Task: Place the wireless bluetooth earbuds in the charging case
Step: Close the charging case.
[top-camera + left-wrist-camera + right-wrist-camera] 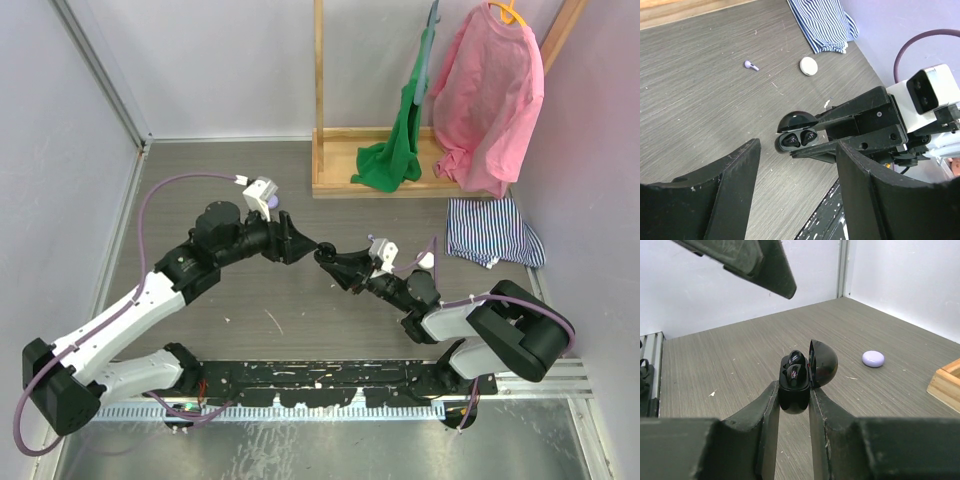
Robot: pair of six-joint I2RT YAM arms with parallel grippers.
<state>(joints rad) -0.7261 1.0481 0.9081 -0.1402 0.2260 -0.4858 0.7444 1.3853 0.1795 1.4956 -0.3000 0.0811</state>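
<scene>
My right gripper carries the case across and down next to release it on the bare tabletop by the striped cloth. That spot lies below, rightward in the top view.
The black charging case [794, 399] is pinched upright between my right gripper's [793, 390] fingers, its domed lid [823, 363] swung open. Two black earbuds [796, 371] sit in its wells; the left wrist view shows them side by side in the case [795, 140]. From above, the right gripper [328, 258] holds the case mid-table, well above the surface. My left gripper [797, 165] is open and holds nothing, its fingertips just left of the case [325, 253] and a little above it. A loose lilac earbud [751, 65] lies on the table farther off.
A white round case [808, 65] lies near a striped blue-and-white cloth [490, 230]. A lilac round case [873, 358] rests by the wooden rack base [345, 160], which carries a green garment [395, 150] and a pink shirt [490, 100]. White walls close off the left and right sides.
</scene>
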